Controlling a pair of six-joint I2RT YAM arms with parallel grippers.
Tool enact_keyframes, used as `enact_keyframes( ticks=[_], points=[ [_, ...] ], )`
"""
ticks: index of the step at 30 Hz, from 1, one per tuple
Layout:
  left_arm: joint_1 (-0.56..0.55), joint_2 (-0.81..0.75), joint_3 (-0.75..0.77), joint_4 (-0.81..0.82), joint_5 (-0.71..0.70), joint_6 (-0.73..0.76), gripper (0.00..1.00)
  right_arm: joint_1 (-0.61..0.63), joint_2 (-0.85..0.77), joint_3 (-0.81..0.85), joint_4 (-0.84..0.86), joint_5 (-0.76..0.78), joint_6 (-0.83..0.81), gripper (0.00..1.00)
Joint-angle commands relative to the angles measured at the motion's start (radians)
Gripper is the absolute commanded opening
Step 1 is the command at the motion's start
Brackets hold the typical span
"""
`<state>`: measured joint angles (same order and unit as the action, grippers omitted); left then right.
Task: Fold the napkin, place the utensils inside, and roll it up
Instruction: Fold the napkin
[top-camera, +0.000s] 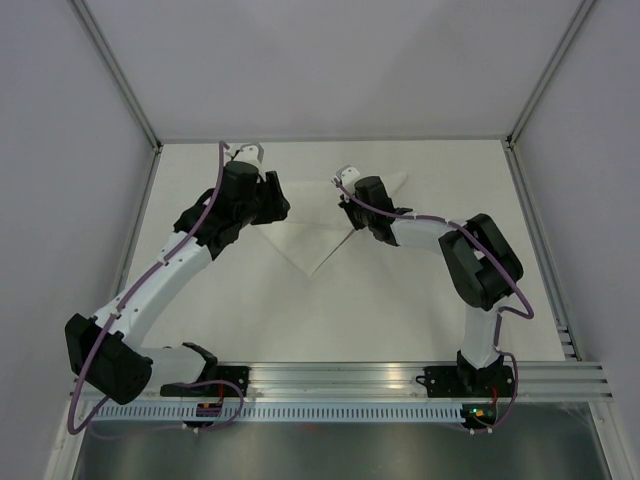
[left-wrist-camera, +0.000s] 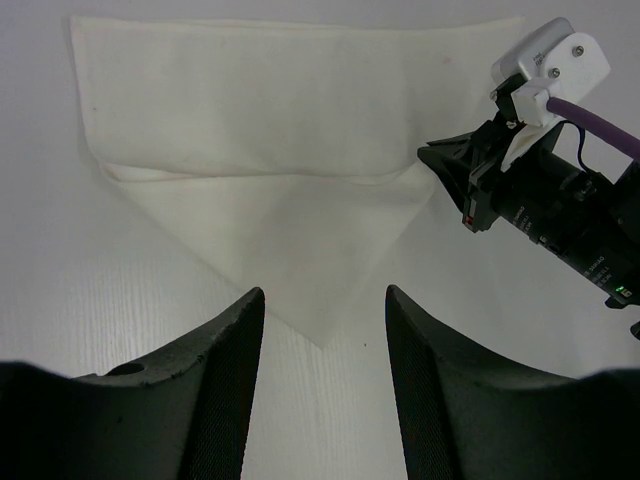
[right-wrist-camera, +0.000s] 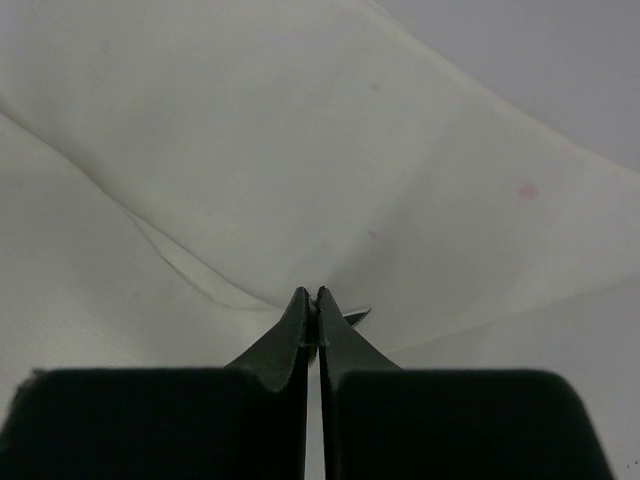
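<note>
The flap is folded over the napkin, so my right gripper will lower a little at the napkin's edge where the flap ends and release it.
The white napkin (top-camera: 312, 232) lies on the table as a triangle with its tip toward the arm bases. Its far part is folded over as a flap (left-wrist-camera: 270, 110). My left gripper (top-camera: 272, 205) is open and empty, held above the table, with the napkin's tip (left-wrist-camera: 325, 335) showing between its fingers (left-wrist-camera: 225, 390). My right gripper (top-camera: 350, 222) is shut on the napkin's right edge, where the flap ends (right-wrist-camera: 316, 300). It also shows in the left wrist view (left-wrist-camera: 440, 165). The napkin fills the right wrist view (right-wrist-camera: 300, 150). No utensils are in view.
The white table (top-camera: 400, 310) has metal frame posts along its left edge (top-camera: 140, 210) and right edge (top-camera: 535, 230). Grey walls stand behind and at both sides. An aluminium rail (top-camera: 340, 378) with the arm bases runs along the near edge.
</note>
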<state>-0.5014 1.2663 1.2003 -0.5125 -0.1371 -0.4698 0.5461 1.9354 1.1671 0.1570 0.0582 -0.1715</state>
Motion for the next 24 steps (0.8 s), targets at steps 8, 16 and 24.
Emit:
enact_keyframes(
  ticks=[8,16,24],
  points=[
    [-0.003,0.039,-0.019,0.063,0.044,0.000,0.57,-0.028,0.028,-0.007,-0.011,-0.037,0.056,0.01],
    [-0.003,0.057,-0.027,0.077,0.053,0.005,0.57,-0.058,0.066,0.046,-0.094,-0.055,0.121,0.03],
    [-0.003,0.067,-0.041,0.089,0.065,0.008,0.57,-0.083,0.054,0.089,-0.134,-0.112,0.162,0.35]
  ],
)
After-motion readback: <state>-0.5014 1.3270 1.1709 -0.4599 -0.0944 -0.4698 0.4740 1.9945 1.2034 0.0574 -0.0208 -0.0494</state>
